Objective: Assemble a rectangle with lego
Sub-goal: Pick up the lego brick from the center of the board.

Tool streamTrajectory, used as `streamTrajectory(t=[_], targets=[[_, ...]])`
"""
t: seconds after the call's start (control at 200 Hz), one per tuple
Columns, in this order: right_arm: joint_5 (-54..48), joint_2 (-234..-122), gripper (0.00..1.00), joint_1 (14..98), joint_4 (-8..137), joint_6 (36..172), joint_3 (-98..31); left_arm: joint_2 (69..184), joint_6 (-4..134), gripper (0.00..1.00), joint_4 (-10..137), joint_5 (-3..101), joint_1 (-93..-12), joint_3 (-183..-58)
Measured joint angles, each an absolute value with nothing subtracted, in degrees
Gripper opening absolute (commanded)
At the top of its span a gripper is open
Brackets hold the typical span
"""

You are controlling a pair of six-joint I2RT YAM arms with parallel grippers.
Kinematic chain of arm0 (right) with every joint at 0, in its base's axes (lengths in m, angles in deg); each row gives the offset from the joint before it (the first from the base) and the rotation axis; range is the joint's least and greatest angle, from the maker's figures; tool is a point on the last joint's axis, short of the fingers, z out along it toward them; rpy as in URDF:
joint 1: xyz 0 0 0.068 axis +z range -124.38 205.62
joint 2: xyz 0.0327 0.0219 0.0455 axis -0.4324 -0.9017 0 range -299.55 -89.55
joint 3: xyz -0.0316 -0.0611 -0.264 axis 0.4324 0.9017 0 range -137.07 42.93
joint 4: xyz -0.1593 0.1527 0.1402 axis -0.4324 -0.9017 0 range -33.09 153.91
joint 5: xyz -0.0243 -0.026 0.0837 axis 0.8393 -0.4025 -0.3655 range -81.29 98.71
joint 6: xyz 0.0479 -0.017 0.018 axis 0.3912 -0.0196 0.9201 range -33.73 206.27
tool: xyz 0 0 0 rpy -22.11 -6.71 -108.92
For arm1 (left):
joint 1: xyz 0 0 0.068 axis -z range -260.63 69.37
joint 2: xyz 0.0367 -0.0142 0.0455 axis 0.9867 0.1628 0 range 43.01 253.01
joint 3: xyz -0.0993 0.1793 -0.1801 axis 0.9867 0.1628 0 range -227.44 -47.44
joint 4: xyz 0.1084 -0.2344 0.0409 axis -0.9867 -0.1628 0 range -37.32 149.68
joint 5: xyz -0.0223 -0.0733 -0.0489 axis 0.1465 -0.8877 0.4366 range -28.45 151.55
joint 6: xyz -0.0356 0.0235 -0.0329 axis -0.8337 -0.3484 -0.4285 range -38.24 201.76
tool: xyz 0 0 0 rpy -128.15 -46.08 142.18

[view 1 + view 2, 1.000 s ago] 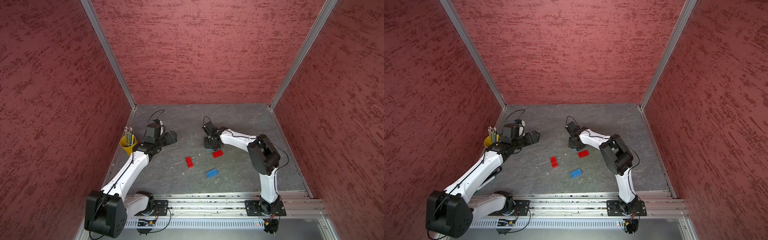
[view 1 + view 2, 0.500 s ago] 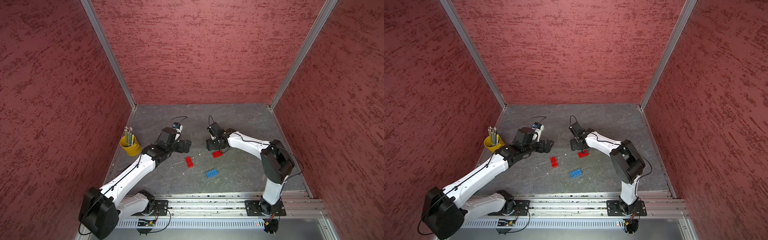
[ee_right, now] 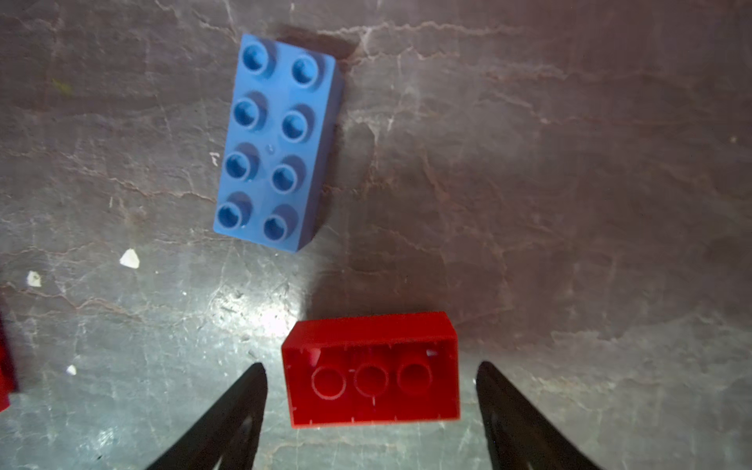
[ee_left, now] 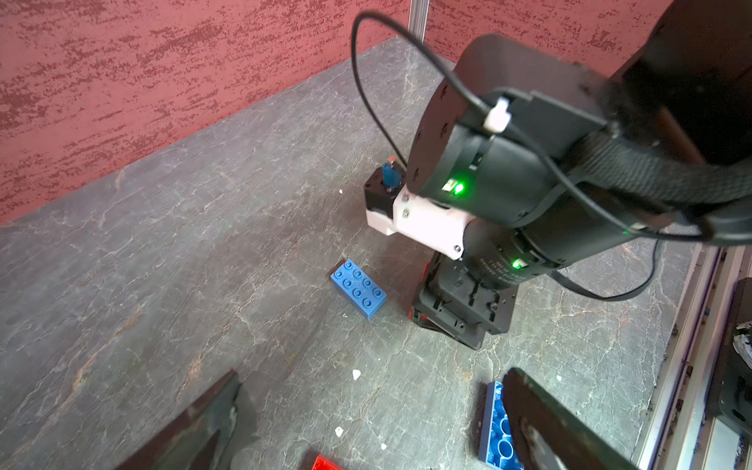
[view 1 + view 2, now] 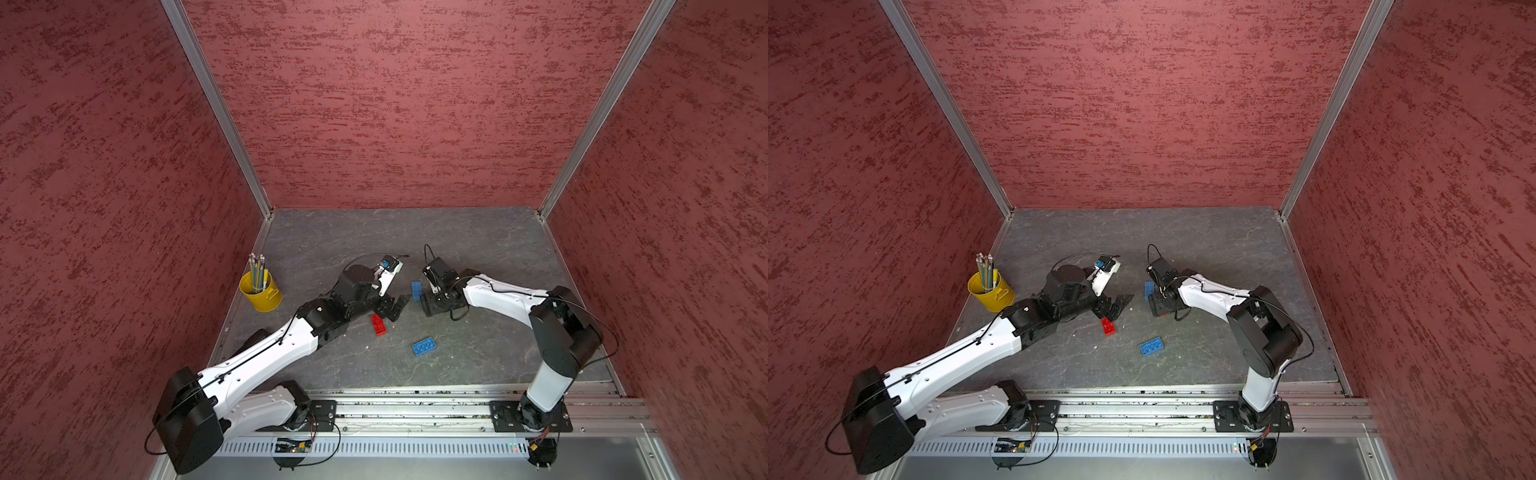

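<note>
I will lower my right gripper with its open fingers along the short ends of the red lego brick [image 3: 372,370] and close next. The brick is just below and already between the fingers.
My right gripper [image 3: 370,366] points down at the table, open, its fingers astride a red lego brick [image 3: 372,370] with a gap on each side. That brick lies hollow side up and is hidden under the gripper [image 5: 432,305] in both top views. A blue brick [image 3: 276,142] lies studs up just beyond it [image 5: 416,290]. My left gripper [image 5: 390,307] is open and empty, high over the table, right above a second red brick [image 5: 378,324]. A second blue brick [image 5: 424,345] lies nearer the front [image 4: 494,427]. No joined rectangle is in view.
A yellow pencil cup [image 5: 261,291] stands at the left wall. The two grippers face each other closely at mid-table [image 5: 1117,305]. Small white chips [image 4: 356,374] dot the grey table [image 5: 478,249]. The arms' rail [image 5: 415,405] runs along the front edge.
My left arm swung from beside the pencil cup toward the table's middle, still open. My right gripper shifted forward over the red brick and its jaws opened.
</note>
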State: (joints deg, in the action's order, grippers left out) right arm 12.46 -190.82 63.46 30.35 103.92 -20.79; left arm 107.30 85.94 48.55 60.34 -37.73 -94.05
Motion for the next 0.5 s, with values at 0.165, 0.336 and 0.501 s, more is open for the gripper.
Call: streamTrajectory(t=[0.165,0.336,0.501], targets=[[12.4,-192.7,0.76,63.5,31.8,103.0,-20.8,108.6,86.6,1.00,48.7,60.8,-37.7,-94.1],[12.5,-193.2,0.58,63.5,32.5,102.6,-20.8,109.1,86.8,1.00,48.7,61.9,-37.7,-94.1],[12.9,-191.8,0.51,63.4,32.6,103.3,-20.3,109.1,86.7,1.00,50.3,62.8,-37.7,-94.1]])
